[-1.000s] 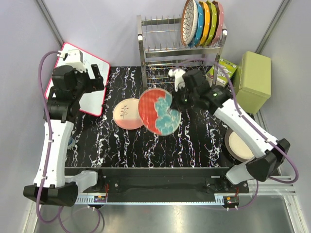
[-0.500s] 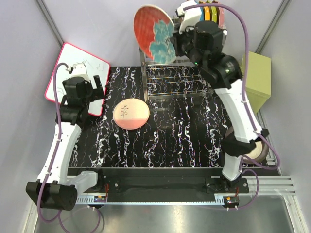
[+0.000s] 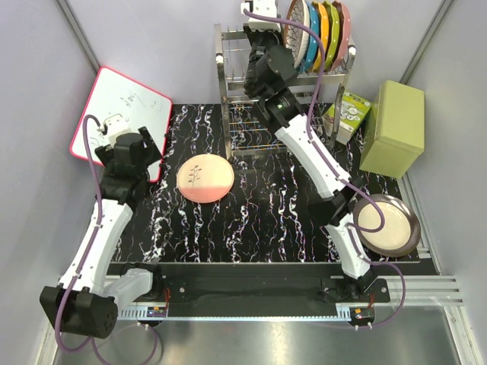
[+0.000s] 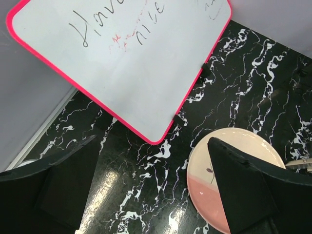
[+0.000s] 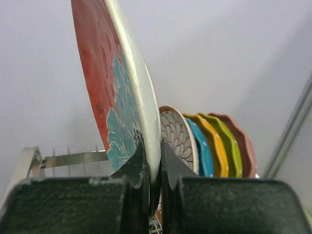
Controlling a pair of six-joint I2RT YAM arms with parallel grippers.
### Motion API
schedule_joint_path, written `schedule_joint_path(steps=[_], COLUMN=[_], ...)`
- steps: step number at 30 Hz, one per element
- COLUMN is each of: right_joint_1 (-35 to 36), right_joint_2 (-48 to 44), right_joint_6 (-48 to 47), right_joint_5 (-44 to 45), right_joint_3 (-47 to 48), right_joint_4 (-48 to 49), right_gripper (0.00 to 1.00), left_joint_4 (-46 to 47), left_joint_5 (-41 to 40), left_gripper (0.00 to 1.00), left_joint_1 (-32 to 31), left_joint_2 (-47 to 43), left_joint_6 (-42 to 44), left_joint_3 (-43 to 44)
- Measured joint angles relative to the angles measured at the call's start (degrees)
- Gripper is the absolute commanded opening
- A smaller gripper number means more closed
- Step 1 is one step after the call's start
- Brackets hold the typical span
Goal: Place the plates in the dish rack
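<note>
The robot's right gripper needs to move down toward the right in the top view and release the red plate, because the slot beside the floral plate (image 3: 295,34) is below it in that direction.
The steel dish rack (image 3: 232,84) stands at the back. Its top tier holds the brown-rimmed floral plate (image 3: 295,34), which also shows in the right wrist view (image 5: 178,136), next to plain coloured plates. My right gripper (image 5: 153,165) is shut on the rim of the red plate with the teal flower (image 5: 114,97). It holds the plate upright above the top tier, just left of the floral plate. In the top view my right gripper (image 3: 266,30) hides that plate. The pink-and-cream plate (image 3: 205,178) lies flat on the table. My left gripper (image 4: 153,195) is open, and this plate (image 4: 207,195) lies under its right finger. The cream brown-rimmed plate (image 3: 386,224) lies at the right.
Blue (image 5: 202,146), orange (image 5: 214,146), green (image 5: 229,146) and pink (image 5: 243,146) plates fill the right end of the top tier. A red-framed whiteboard (image 3: 122,114) lies at the left. A green box (image 3: 394,125) and a small carton (image 3: 348,110) stand right of the rack.
My right arm has lifted the red plate off the table, turned it upright and carried it to the rack's top tier. My left arm has dropped a little toward the pink-and-cream plate.
</note>
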Motion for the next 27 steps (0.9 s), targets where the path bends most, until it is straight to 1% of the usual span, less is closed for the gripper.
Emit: schedule_joint_path(steps=[3, 7, 10, 16, 22, 27], right_joint_1=[-0.1, -1.1, -2.8, -6.4, -6.4, -6.5], right_joint_2=[0.6, -0.5, -2.6, -4.3, -4.3, -4.3], right_joint_6=[-3.0, -3.3, -1.2, 6.5, 9.7, 11.5], right_joint_5=[3.7, 7.0, 8.4, 7.7, 6.6, 6.7], right_joint_3=[0.7, -0.2, -2.5, -3.1, -3.1, -3.1], right_joint_4=[3.3, 5.6, 3.2, -7.1, -14.1, -16.8], right_gripper=[0.0, 0.0, 0.0, 0.0, 0.0, 0.0], left_joint_4=[0.8, 1.7, 1.9, 2.3, 3.0, 3.1], left_joint_5=[-1.6, -2.3, -2.3, -2.3, -1.7, -1.2], left_gripper=[0.99, 0.99, 0.99, 0.99, 0.99, 0.99], left_joint_1=[-0.4, -0.9, -1.1, -1.2, -1.2, -1.2], left_joint_2=[0.0, 0.0, 0.0, -0.1, -0.1, 0.0], left_joint_6=[-0.1, -0.1, -0.3, -1.1, -2.2, -2.5], left_joint_3=[-1.0, -3.4, -4.6, -4.8, -5.7, -7.0])
